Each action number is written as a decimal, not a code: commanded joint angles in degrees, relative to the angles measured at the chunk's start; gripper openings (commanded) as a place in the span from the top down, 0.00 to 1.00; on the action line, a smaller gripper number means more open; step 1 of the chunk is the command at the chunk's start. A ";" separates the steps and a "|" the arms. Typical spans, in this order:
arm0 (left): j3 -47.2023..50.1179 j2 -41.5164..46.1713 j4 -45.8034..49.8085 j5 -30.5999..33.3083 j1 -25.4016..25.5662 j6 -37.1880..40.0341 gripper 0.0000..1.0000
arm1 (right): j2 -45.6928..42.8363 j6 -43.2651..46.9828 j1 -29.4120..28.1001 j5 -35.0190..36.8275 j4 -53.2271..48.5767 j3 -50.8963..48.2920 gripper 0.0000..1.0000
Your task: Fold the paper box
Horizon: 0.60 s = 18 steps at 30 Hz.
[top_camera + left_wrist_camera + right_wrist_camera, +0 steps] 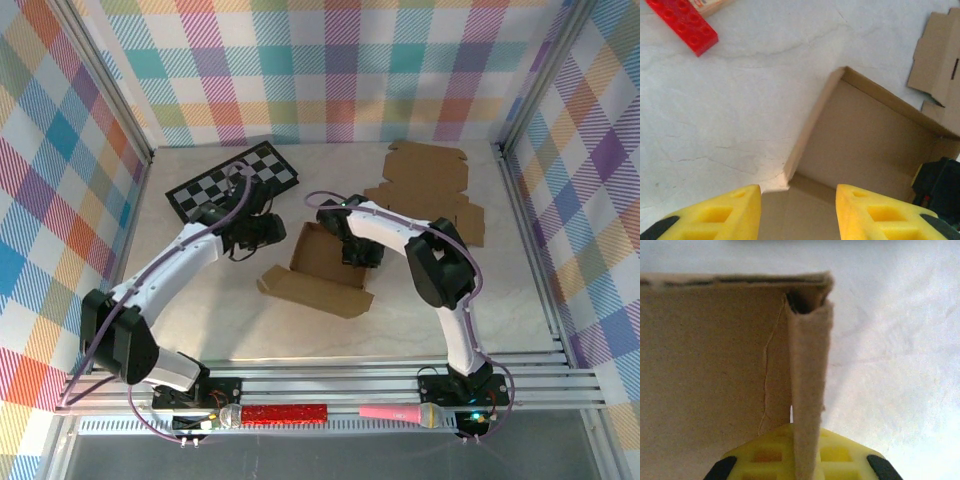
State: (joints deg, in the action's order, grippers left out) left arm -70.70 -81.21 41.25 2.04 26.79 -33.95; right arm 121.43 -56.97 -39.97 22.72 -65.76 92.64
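Observation:
My right gripper moves back toward the front flap's nearer end (352,299) next, turning the box, and releases the side of the box. That end of the flap lies back of my gripper.
The brown paper box (318,262) lies half-formed in the middle of the table, its front flap flat toward the near edge. My right gripper (352,252) is at the box's right side, and in the right wrist view it (805,455) is shut on an upright side wall (809,370) seen edge-on. My left gripper (272,234) hovers at the box's left edge. In the left wrist view its yellow fingers (725,212) stand open above the front flap of the box (865,145), with nothing between them.
A flat unfolded cardboard blank (430,190) lies at the back right. A black-and-white checkerboard (235,180) sits at the back left, and a red brick (685,22) lies near it. Two microphones (285,412) rest on the front rail.

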 commanded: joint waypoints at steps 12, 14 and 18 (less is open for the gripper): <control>14.08 14.90 8.75 -4.81 -5.60 -5.91 0.62 | -1.33 -39.24 0.85 -22.69 -14.65 0.21 1.00; 16.53 15.12 7.24 -6.38 -5.60 -7.04 0.64 | -1.20 -42.31 0.79 -26.08 -14.32 -0.66 1.00; 21.68 18.85 4.55 -5.84 -5.60 -10.05 0.64 | -1.51 -46.45 0.64 -31.33 -11.42 -2.43 1.00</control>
State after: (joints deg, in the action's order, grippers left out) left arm -51.55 -65.45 46.44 -2.61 21.32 -40.99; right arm 119.42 -95.77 -38.98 -2.04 -75.90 91.72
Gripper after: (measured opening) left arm 0.357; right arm 0.066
